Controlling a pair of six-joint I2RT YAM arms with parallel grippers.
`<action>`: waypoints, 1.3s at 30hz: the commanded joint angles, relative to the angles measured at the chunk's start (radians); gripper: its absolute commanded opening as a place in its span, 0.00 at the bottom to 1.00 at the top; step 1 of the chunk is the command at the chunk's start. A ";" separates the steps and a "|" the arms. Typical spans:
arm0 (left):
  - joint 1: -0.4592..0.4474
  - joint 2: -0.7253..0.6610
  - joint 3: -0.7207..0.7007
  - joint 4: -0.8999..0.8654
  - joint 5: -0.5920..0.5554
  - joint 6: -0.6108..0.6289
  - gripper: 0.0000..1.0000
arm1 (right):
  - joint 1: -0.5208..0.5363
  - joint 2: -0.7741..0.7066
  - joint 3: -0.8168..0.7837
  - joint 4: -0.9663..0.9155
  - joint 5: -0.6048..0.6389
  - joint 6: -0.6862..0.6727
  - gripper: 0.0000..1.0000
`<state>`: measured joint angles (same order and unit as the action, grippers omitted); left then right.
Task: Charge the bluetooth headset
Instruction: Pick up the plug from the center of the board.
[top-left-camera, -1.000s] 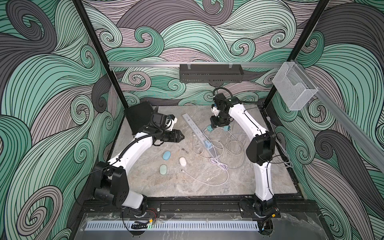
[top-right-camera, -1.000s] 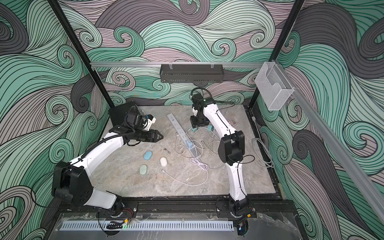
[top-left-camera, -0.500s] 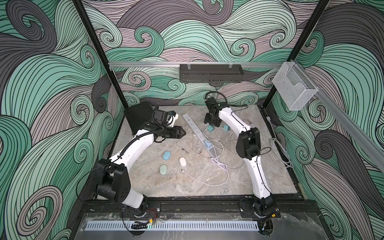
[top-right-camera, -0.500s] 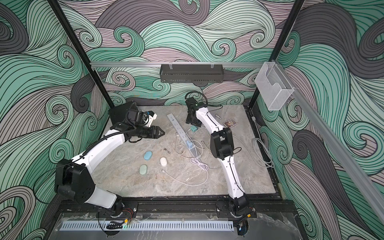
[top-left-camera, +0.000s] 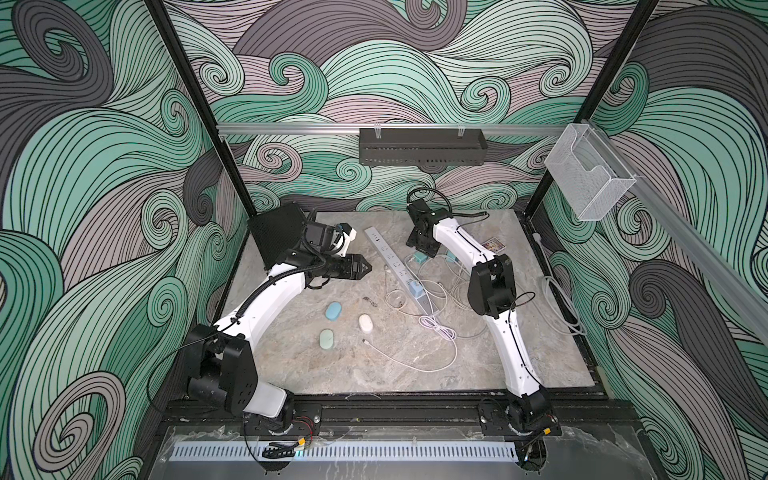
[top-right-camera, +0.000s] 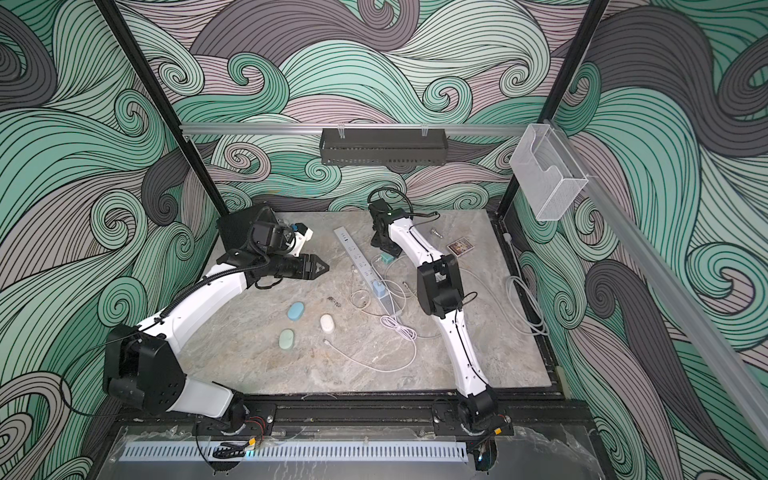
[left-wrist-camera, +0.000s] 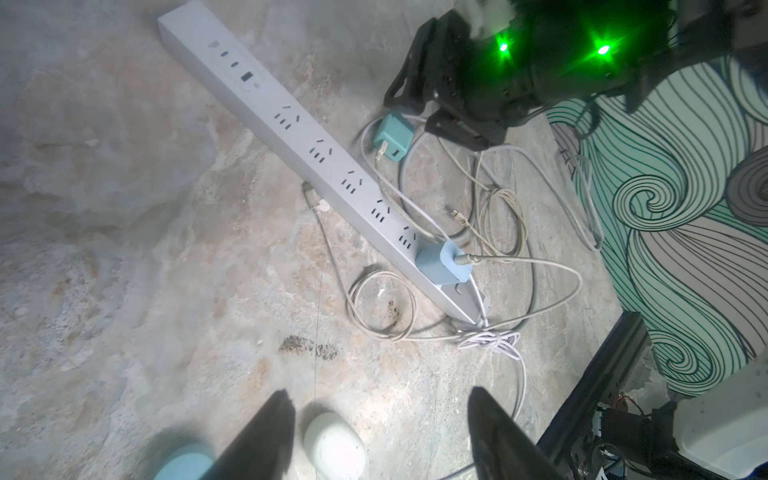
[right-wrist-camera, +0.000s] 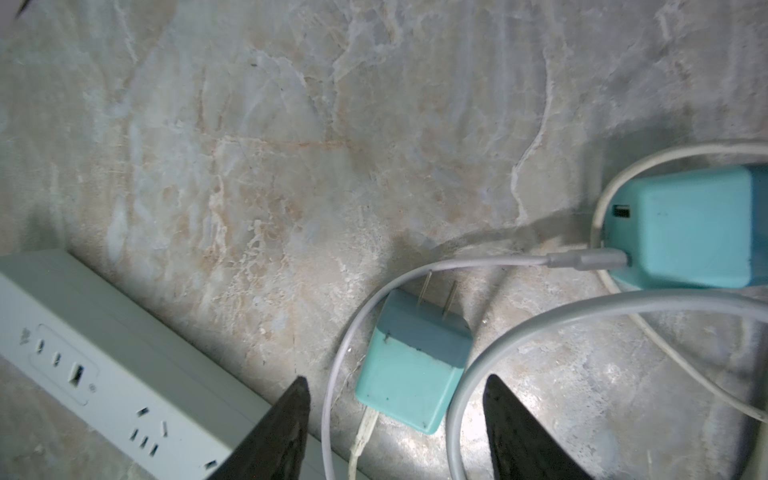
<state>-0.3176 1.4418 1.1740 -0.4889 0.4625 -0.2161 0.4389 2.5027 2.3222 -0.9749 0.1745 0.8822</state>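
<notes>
My right gripper will lower its open fingers around the sides of the loose teal charger's body (top-left-camera: 420, 258) (right-wrist-camera: 411, 381) next, just below them, and close there, clear of the bare pins of the charger.
Three small oval cases lie left of centre: blue (top-left-camera: 333, 311), green (top-left-camera: 326, 339) and white (top-left-camera: 365, 323); I cannot tell which is the bluetooth headset. My left gripper (top-left-camera: 365, 268) hovers behind them, open and empty; the left wrist view shows the white case (left-wrist-camera: 334, 446) between its fingers (left-wrist-camera: 282, 415), well below. A white power strip (top-left-camera: 395, 266) carries a plugged-in blue charger (top-left-camera: 414, 288). My right gripper (right-wrist-camera: 395, 399) is open just over a loose teal charger (right-wrist-camera: 411, 365) with bare prongs and a cable in its port. A white cable (top-left-camera: 407, 357) ends free near the cases.
A second teal charger (right-wrist-camera: 685, 226) with a grey cable lies beside the first. Tangled cables (top-left-camera: 440, 291) surround the strip's near end. A black box (top-left-camera: 276, 232) stands back left, a card (top-left-camera: 494, 244) back right, a grey cable coil (top-left-camera: 561, 303) at the right edge.
The right arm swung its elbow leftward and brought its gripper down over the loose teal charger, jaws widening a little. The left gripper crept slightly toward the strip.
</notes>
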 joint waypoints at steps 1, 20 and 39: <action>-0.003 -0.058 -0.009 0.052 0.047 0.007 0.66 | 0.003 0.020 0.005 -0.002 -0.003 0.051 0.67; -0.002 -0.053 -0.013 0.045 0.030 0.015 0.66 | 0.003 0.056 -0.019 0.016 -0.022 0.070 0.59; 0.005 -0.067 0.019 0.126 -0.020 -0.163 0.67 | 0.003 -0.254 -0.240 0.162 -0.167 -0.374 0.28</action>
<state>-0.3164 1.3960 1.1614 -0.4274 0.4545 -0.2710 0.4393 2.3898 2.1212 -0.8711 0.0853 0.6735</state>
